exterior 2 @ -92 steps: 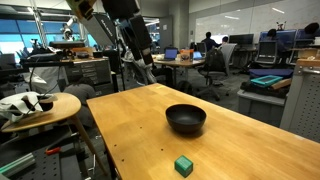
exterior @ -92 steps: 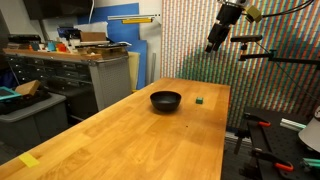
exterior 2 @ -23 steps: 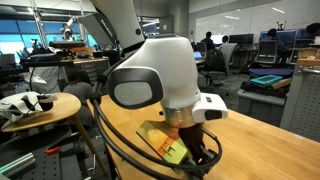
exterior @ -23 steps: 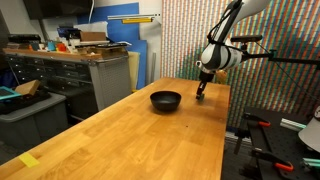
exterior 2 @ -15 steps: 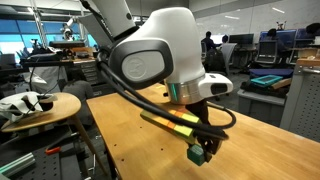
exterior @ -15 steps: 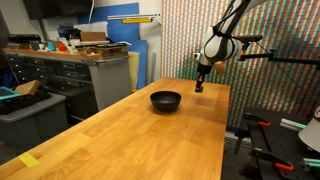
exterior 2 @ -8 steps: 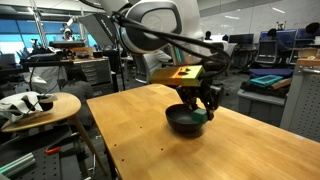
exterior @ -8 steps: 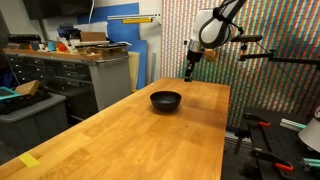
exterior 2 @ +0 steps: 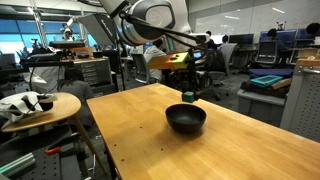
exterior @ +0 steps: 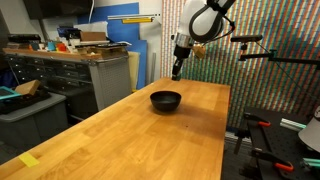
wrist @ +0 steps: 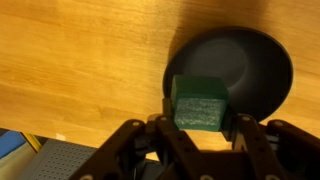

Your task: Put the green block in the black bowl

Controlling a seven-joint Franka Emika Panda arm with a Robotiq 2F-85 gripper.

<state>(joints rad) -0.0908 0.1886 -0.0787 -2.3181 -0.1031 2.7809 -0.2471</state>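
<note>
The green block (exterior 2: pixel 188 97) still hangs above the black bowl's rim, so the robot's gripper needs to go down into the bowl's open hollow next and release the block there.
My gripper (wrist: pixel 200 118) is shut on the green block (wrist: pixel 199 103), a small dark-green cube held between the two fingers. In the wrist view the black bowl (wrist: pixel 255 60) lies on the wooden table just beyond the block, round and glossy with nothing in it. In both exterior views the gripper (exterior: pixel 177 72) (exterior 2: pixel 187 97) hangs in the air above the bowl (exterior: pixel 166 100) (exterior 2: pixel 186 119), over its far side. The held block (exterior 2: pixel 188 97) shows as a small green spot at the fingertips.
The bowl stands on a long wooden table (exterior: pixel 130 140). A workbench with drawers (exterior: pixel 70 75) stands beyond the table's side. A small round side table (exterior 2: pixel 40 108) with a white object is near the table corner. Desks and seated people (exterior 2: pixel 215 60) fill the background.
The gripper has lifted the green block off the table and carried it sideways. It now hangs above the black bowl; the jaws have closed on the block.
</note>
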